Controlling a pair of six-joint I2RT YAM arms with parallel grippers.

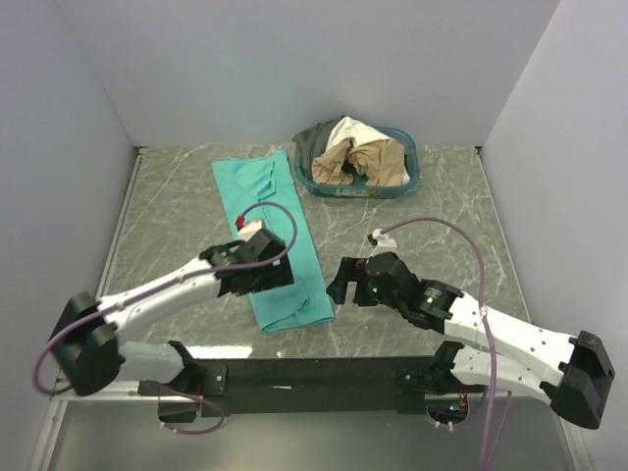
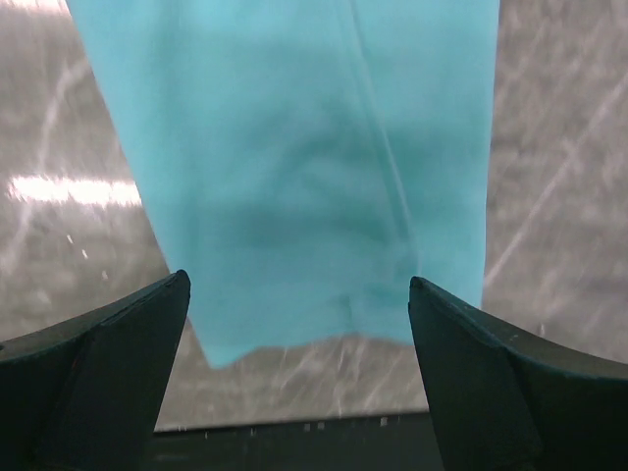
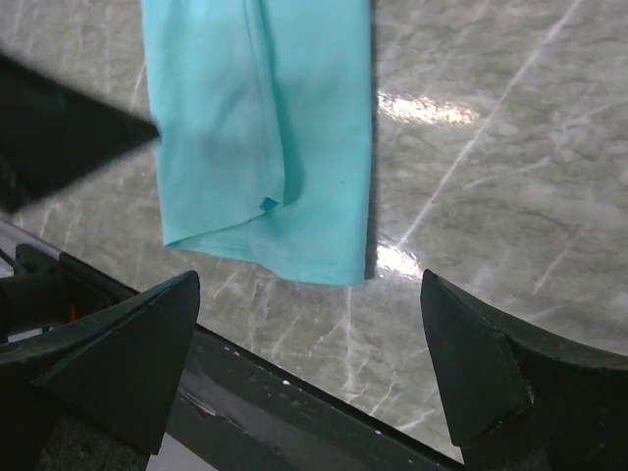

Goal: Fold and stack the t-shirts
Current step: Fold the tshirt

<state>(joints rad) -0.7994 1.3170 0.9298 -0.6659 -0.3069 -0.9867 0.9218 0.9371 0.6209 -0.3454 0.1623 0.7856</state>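
The folded t-shirt's near corner (image 1: 264,328) (image 2: 218,357), the one farther from my right gripper, lies flat and uncovered, so my left gripper will move back and down onto it next.
A bright teal-green t-shirt (image 1: 277,221) lies flat on the marble table, folded into a long narrow strip running from the back toward the near edge. It also shows in the left wrist view (image 2: 294,157) and the right wrist view (image 3: 265,128). My left gripper (image 1: 257,282) is open and empty, above the strip's near left part. My right gripper (image 1: 340,285) is open and empty, just right of the strip's near end. Cream-white (image 1: 353,130), tan-beige (image 1: 373,160) and dark grey (image 1: 314,142) t-shirts lie crumpled in the basket.
An oval teal-blue plastic basket (image 1: 406,188) stands at the back, right of centre. Grey walls close the table on the left, back and right. A black rail (image 1: 314,373) runs along the near edge between the arm bases.
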